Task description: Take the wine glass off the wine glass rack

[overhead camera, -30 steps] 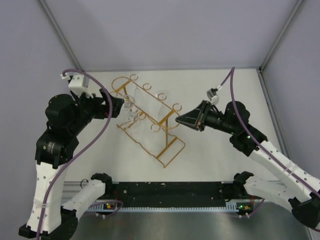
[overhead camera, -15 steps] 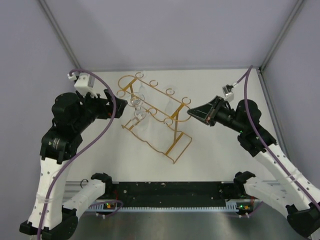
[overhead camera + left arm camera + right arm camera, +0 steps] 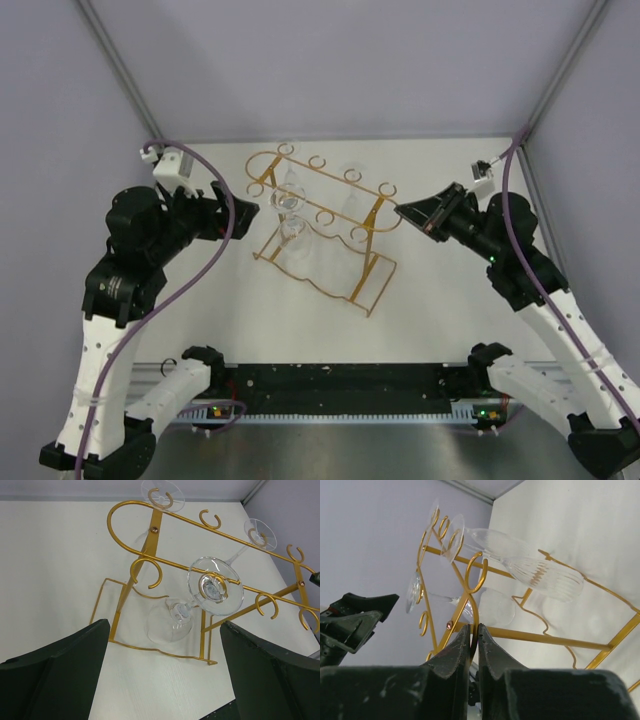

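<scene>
The rack is crooked, so my right gripper will swing the rack's pinched rail end (image 3: 397,223) (image 3: 475,618) outward and to the right in the top view and release it.
The gold wire wine glass rack (image 3: 371,215) stands mid-table with several clear glasses hanging upside down from its rails. The nearest wine glass (image 3: 286,201) hangs at the rack's left end. In the left wrist view its round foot (image 3: 215,586) rests on the rails of the rack (image 3: 146,545), with the bowl below. My left gripper (image 3: 238,207) is open and empty, a little left of that glass and apart from it. My right gripper (image 3: 404,211) is shut on the rack's right end. In the right wrist view the gripper (image 3: 475,631) pinches a curled wire of the rack (image 3: 545,640).
A fluted glass (image 3: 545,577) and another glass foot (image 3: 260,532) hang further along the rack. Grey walls enclose the table on the left, back and right. The arm bases and a black rail (image 3: 340,385) run along the near edge.
The right gripper has pulled the rack right and toward the back, turning it. The left gripper has stayed about in place, so the rack has drawn slightly away from it.
</scene>
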Robot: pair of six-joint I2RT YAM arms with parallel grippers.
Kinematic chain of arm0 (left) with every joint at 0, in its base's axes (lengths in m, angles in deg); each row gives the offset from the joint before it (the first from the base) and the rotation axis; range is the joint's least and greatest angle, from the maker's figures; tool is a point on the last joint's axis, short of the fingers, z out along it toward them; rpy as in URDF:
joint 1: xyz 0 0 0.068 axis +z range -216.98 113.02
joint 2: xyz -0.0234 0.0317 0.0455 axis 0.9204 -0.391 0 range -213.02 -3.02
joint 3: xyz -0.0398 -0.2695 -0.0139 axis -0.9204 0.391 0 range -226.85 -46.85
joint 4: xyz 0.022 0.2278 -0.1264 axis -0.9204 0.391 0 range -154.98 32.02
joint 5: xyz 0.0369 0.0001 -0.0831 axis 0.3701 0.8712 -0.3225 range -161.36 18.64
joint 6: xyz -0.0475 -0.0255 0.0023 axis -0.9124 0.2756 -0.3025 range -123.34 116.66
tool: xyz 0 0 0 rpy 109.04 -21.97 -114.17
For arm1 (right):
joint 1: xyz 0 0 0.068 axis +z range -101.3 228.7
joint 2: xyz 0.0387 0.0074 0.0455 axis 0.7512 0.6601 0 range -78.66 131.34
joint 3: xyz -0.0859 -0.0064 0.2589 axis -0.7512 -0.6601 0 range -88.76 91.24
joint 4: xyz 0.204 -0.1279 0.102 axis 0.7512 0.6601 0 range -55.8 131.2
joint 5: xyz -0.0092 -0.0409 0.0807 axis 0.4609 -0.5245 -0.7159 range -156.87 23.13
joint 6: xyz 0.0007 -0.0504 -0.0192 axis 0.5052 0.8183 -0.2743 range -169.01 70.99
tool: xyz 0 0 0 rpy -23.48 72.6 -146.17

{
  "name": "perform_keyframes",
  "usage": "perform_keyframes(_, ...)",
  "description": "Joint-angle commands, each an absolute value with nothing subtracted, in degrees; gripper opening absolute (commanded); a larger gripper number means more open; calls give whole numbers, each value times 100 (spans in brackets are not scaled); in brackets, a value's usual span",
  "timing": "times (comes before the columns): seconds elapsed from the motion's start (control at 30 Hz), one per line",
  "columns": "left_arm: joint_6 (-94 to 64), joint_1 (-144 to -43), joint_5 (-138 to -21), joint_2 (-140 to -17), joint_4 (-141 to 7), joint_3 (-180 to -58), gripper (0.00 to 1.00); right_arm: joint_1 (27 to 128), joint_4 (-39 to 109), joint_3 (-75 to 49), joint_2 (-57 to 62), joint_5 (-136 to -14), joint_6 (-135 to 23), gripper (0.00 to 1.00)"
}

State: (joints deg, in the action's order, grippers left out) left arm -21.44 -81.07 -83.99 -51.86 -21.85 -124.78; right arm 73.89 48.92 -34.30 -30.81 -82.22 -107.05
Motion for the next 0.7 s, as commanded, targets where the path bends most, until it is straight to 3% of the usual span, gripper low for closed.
perform_keyframes(0.0,-2223,-8122,-8577,-5083,-2596,-12393,98,7067,4914,-3014,-3059,-7856,-10227,0)
perform_keyframes(0.67,-2592,-8122,-9175,-5109,-2956,-12076,98,6118,5169,-2627,-2602,-8383,-9779,0)
